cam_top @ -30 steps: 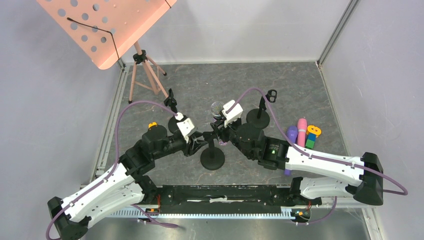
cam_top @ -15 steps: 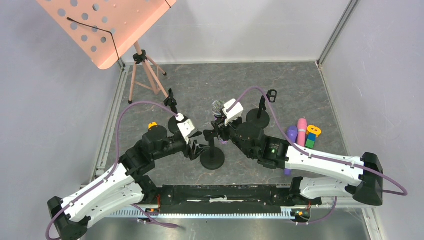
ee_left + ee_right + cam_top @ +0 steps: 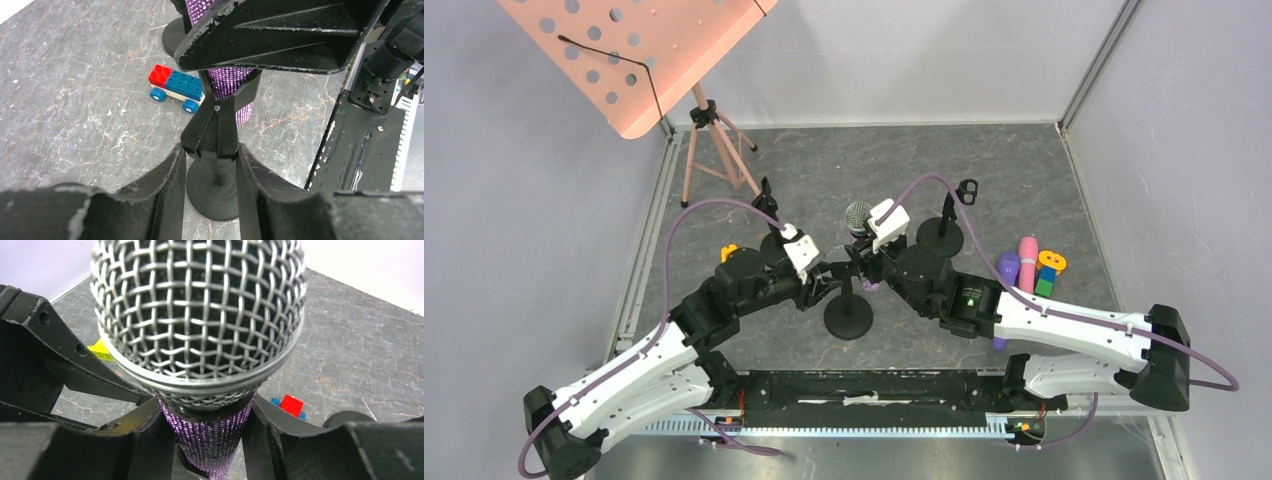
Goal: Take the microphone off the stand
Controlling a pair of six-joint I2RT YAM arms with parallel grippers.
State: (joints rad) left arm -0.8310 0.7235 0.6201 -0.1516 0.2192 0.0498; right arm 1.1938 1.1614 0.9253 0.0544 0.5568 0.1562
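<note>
Next, the right gripper carries the microphone from the stand's clip down onto the floor beside the toy microphones, below the gripper, to its right in the top view.
The microphone, with a silver mesh head (image 3: 858, 216) (image 3: 200, 310) and a glittery purple body (image 3: 215, 440) (image 3: 226, 80), stands upright in the clip of a black stand (image 3: 849, 318) in the middle of the floor. My right gripper (image 3: 865, 262) (image 3: 210, 435) is shut on the purple body just under the head. From the left, my left gripper (image 3: 829, 283) (image 3: 212, 155) is closed on the stand's clip holder (image 3: 216, 132), its fingers (image 3: 172, 175) touching both sides. The round base (image 3: 215, 195) sits below.
Two more black stands are behind, one at the left (image 3: 769, 205) and one at the right (image 3: 941, 232). A pink music stand (image 3: 639, 55) fills the back left. Toy microphones (image 3: 1027, 262) and blocks (image 3: 1048, 272) lie right, and a brick car (image 3: 177, 90) is near the stand.
My left gripper opened wider, then came in a little and closed again on the stand's clip holder. The right gripper and the microphone have stayed put.
</note>
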